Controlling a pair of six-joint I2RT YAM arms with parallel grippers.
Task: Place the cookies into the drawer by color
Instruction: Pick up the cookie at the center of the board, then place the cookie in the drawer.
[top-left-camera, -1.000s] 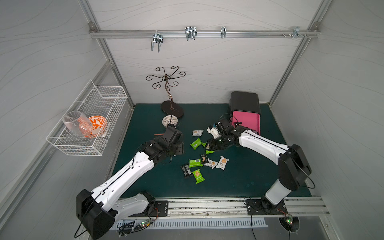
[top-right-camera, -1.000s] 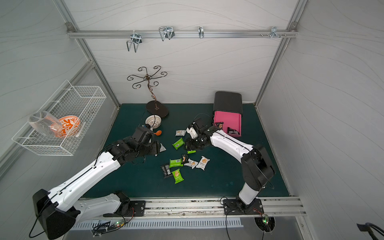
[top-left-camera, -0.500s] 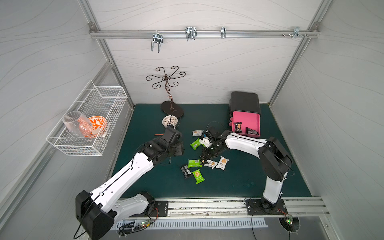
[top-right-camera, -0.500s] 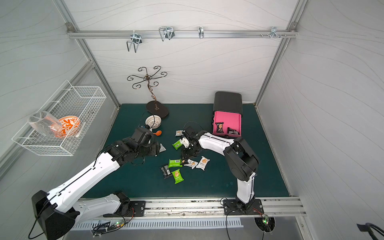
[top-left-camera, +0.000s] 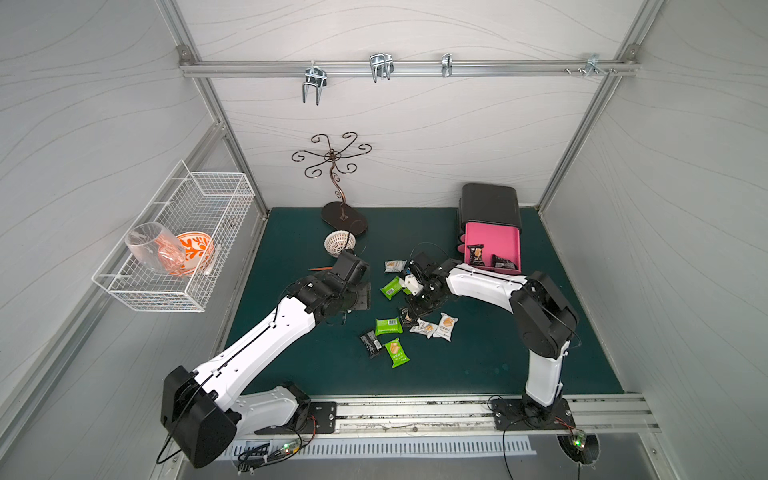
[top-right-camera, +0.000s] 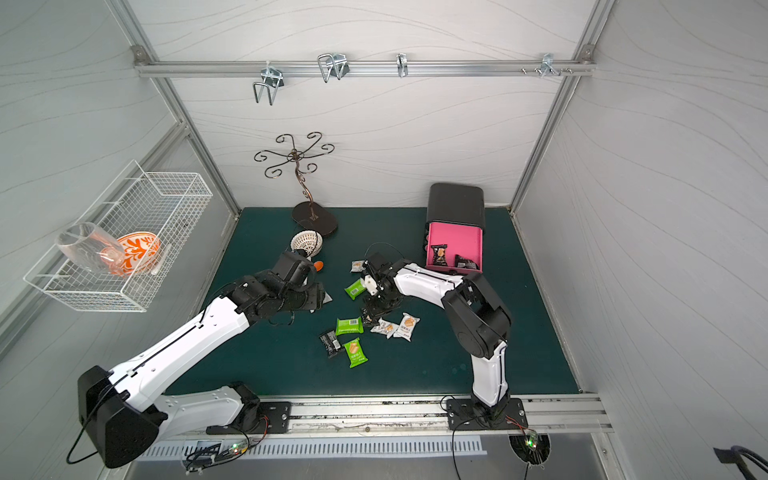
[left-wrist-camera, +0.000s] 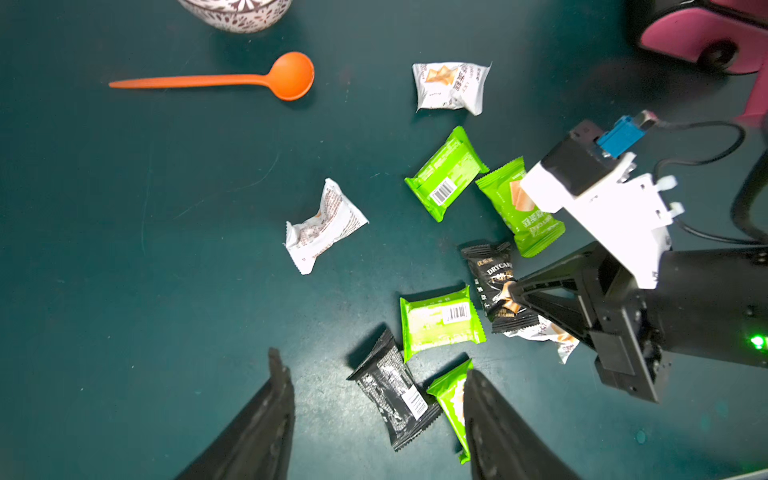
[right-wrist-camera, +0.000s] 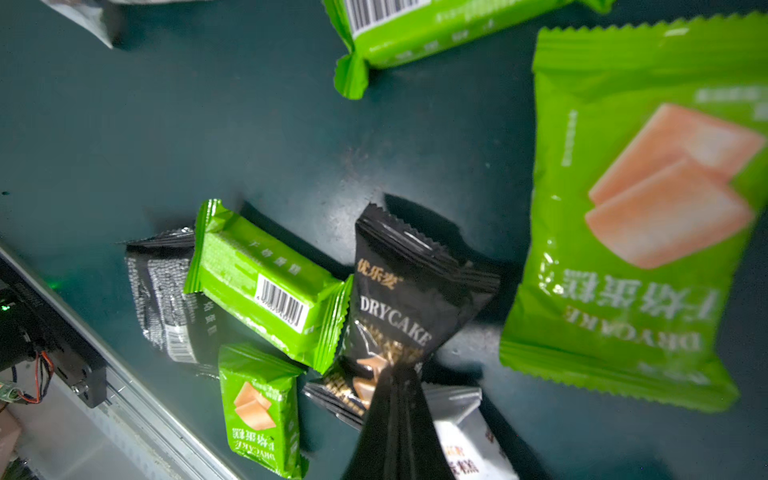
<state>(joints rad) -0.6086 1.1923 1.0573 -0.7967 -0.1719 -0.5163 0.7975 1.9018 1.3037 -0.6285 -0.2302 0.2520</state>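
Note:
The open pink drawer (top-left-camera: 492, 239) with black packets inside is farther outward. My right gripper needs to rise next, carry this matching packet over the bare bottom of the drawer and let it go.
Cookies lie loose mid-mat: green packets (top-left-camera: 391, 287) (top-left-camera: 388, 326) (top-left-camera: 397, 352), a black one (top-left-camera: 371, 344) and white ones (top-left-camera: 395, 265) (top-left-camera: 445, 326). My right gripper (right-wrist-camera: 395, 374) is shut on the middle of a black DRYCAKE packet (right-wrist-camera: 399, 299), which lies over a white packet beside a green one (right-wrist-camera: 266, 291); both top views show this grip (top-left-camera: 409, 316) (top-right-camera: 371, 318). The pink drawer (top-left-camera: 492, 239) stands open at the back right with two black packets (top-left-camera: 476, 254) (top-left-camera: 503, 261) inside. My left gripper (left-wrist-camera: 372, 363) hangs open above the mat, empty, left of the pile (top-left-camera: 361, 291).
An orange spoon (left-wrist-camera: 232, 79), a patterned bowl (top-left-camera: 339, 241) and a metal hook stand (top-left-camera: 343, 216) stand at the back left. The drawer's black cabinet (top-left-camera: 489, 203) is against the back wall. A wire basket (top-left-camera: 174, 241) hangs on the left wall. A crumpled white packet (left-wrist-camera: 324, 226) lies under my left arm.
My right arm swung from near the drawer back to the pile, came down and shut on the black packet. My left arm has hardly moved.

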